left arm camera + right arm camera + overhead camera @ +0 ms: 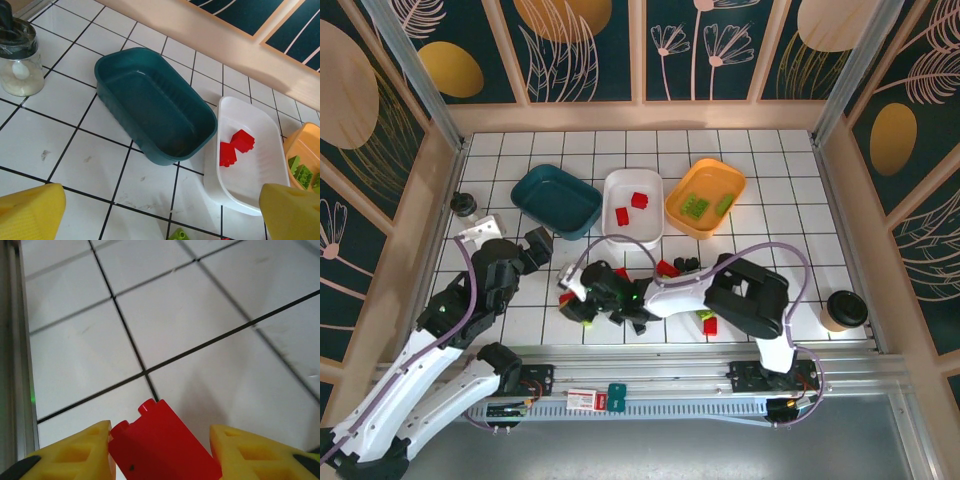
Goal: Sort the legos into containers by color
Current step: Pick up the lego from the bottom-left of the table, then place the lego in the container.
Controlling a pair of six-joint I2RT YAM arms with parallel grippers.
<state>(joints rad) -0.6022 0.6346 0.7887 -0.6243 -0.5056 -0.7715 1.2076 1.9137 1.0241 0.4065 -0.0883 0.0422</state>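
My right gripper rises and swings outward to the white tub holding red legos, over its near end (636, 229), next, to release this matching lego.
My right gripper (583, 297) is low over the near-left tiles, shut on a red lego (160, 446) that sits between its yellow fingers (80, 455). Loose legos in red, green and black (670, 267) lie scattered around that arm, some of them hidden under it. Three containers stand in a row behind: a teal tub (556, 200) that looks bare inside, a white tub (650, 226) with two red legos (639, 199), and an orange tub (715, 180) with green legos (695, 207). My left gripper (536, 245) hovers open in front of the teal tub (150, 107), with nothing in it.
A small black-lidded jar (463, 204) stands at the far left, beside the teal tub. A black-lidded brown cup (843, 310) stands at the near right. A red-and-white card (582, 399) lies on the rail between the arm bases. Wooden walls enclose the tiled table.
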